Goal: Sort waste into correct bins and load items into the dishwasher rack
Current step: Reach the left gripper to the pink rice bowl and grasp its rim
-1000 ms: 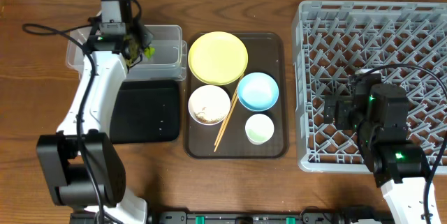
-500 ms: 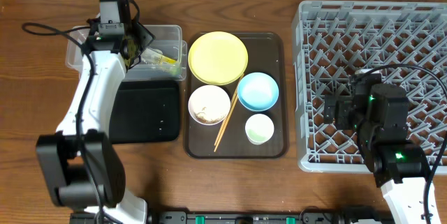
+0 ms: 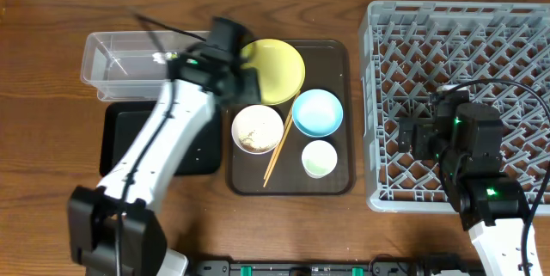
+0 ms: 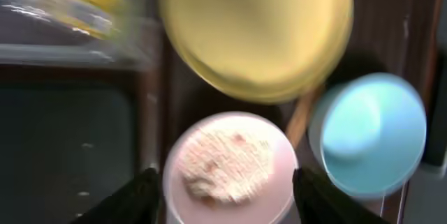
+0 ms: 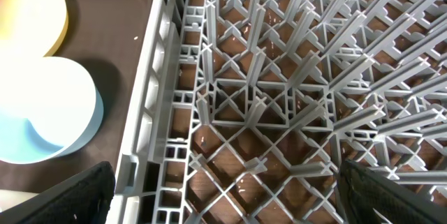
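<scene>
My left gripper is going to move down and toward the chopsticks, onto the white bowl's rim beside them, because that rim is clear of the beige food scraps.
My left gripper (image 3: 239, 82) is open and empty, blurred by motion, above the white bowl (image 3: 258, 128). In the left wrist view its fingers (image 4: 126, 199) stand either side of this bowl (image 4: 227, 165), which holds beige food scraps (image 4: 223, 161). The yellow plate (image 3: 273, 70), blue bowl (image 3: 317, 111), green cup (image 3: 320, 157) and chopsticks (image 3: 279, 149) lie on the brown serving tray (image 3: 339, 181). A blurred yellow-green wrapper (image 4: 84, 1) lies in the clear tub (image 3: 129, 65). My right gripper (image 3: 406, 134) is open and empty over the grey rack (image 3: 460, 52).
The black tray (image 3: 163, 138) lies in front of the clear tub, left of the serving tray. The right wrist view shows the rack's pegs (image 5: 279, 98), with the blue bowl (image 5: 49, 112) beyond its left wall.
My left gripper let the wrapper go into the clear tub, then swung right to above the white bowl. The right arm has not moved.
</scene>
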Robot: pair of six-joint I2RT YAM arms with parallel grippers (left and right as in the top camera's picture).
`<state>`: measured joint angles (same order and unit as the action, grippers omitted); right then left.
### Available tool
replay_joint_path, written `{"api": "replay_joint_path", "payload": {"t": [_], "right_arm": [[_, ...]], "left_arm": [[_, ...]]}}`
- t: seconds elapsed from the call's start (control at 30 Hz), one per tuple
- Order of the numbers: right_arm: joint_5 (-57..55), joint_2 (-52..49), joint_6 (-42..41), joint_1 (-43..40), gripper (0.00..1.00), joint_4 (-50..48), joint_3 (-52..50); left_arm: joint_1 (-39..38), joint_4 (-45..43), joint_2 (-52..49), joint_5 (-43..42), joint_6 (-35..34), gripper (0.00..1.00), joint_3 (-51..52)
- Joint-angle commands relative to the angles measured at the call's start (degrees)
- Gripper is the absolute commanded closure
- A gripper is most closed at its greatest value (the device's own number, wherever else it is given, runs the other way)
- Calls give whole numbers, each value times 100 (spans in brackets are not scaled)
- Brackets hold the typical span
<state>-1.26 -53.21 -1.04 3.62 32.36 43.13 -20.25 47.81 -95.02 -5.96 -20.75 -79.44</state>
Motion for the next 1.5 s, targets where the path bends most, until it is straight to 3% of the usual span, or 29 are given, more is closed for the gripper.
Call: {"api": "replay_joint_path", "payload": {"t": [0.0, 0.37, 0.83, 1.23, 1.47], "right_arm": [[26, 7, -63, 85, 1, 17, 116], [26, 7, -63, 85, 1, 22, 116], [26, 7, -63, 85, 1, 24, 116], [26, 7, -63, 85, 1, 24, 116], [24, 7, -63, 85, 1, 24, 116]], "left_arm": [[-417, 55, -238, -2, 295, 36, 267], [-1241, -50, -1049, 2, 293, 42, 326], [-1375, -271, -1766, 61, 293, 57, 326], [-1386, -284, -1792, 61, 293, 93, 326], [-1386, -131, -1593, 63, 297, 94, 306]]}}
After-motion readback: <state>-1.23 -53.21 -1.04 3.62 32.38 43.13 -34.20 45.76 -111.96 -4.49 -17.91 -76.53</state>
